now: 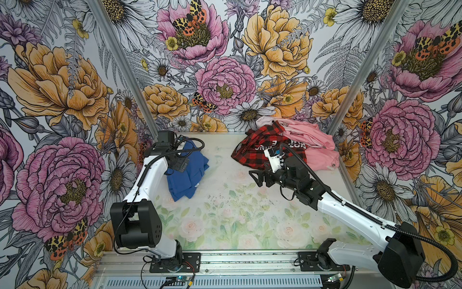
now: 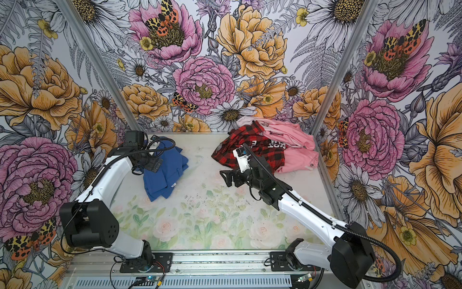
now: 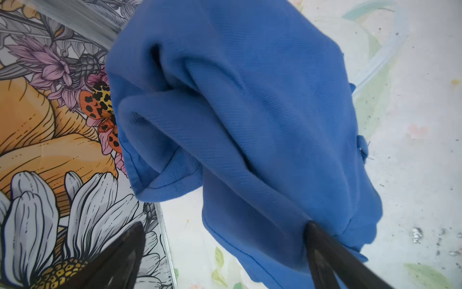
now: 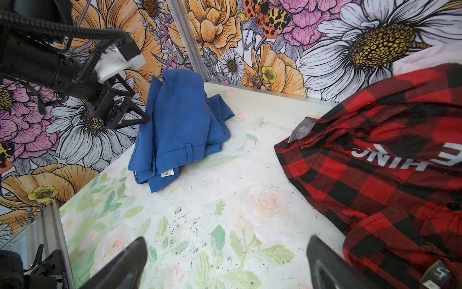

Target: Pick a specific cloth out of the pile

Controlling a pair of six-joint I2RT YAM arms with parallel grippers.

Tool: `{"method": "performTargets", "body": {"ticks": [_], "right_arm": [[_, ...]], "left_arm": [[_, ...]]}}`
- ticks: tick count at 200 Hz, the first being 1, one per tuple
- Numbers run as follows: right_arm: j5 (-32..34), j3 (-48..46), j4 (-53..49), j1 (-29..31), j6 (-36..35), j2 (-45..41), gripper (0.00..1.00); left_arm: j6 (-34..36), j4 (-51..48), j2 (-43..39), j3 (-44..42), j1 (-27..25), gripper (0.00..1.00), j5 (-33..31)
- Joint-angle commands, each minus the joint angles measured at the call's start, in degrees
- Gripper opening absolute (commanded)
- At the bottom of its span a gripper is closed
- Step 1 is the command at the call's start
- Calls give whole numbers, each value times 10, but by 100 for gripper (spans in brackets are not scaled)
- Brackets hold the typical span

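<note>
I will next lower my left gripper's open fingers around the cloth's wall-side edge (image 3: 223,228) below it, as the blue fabric (image 3: 250,112) is still too far down to be between them.
The cloth (image 1: 188,175) (image 2: 165,175), a royal-blue garment with a belt loop, lies bunched on the left of the table, apart from the pile (image 1: 300,142) (image 2: 287,142). My left gripper (image 1: 178,165) (image 3: 226,240) stands open over the cloth's back left edge. One of its fingers (image 3: 317,247) rests against the blue fabric (image 3: 250,112). The right wrist view shows the cloth (image 4: 180,125) heaped up with its white label (image 4: 167,173) showing, and the left gripper (image 4: 141,107) beside it. My right gripper (image 1: 255,177) (image 2: 226,177) (image 4: 226,250) is open over bare table in the middle, with nothing between its fingers.
The pile at the back right holds a red-and-black plaid shirt (image 1: 246,152) (image 4: 375,175) with white letters and pink garments (image 1: 317,147) (image 2: 297,150). Flowered walls close in the table (image 1: 225,215) on three sides. The left wall (image 3: 50,150) stands right beside the cloth.
</note>
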Motion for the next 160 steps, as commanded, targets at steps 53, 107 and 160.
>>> {"method": "performTargets", "body": {"ticks": [53,107,160], "right_arm": [[-3,-11,9,-11,12,-32,99],[2,-10,6,-15,17,-44,99],[8,-20,4,-16,24,-65,100]], "left_arm": [[-69,79,207,118,88,99,5],[-114,17,290,168,106,99,199],[-116,-111,379,253,49,99,148]]}}
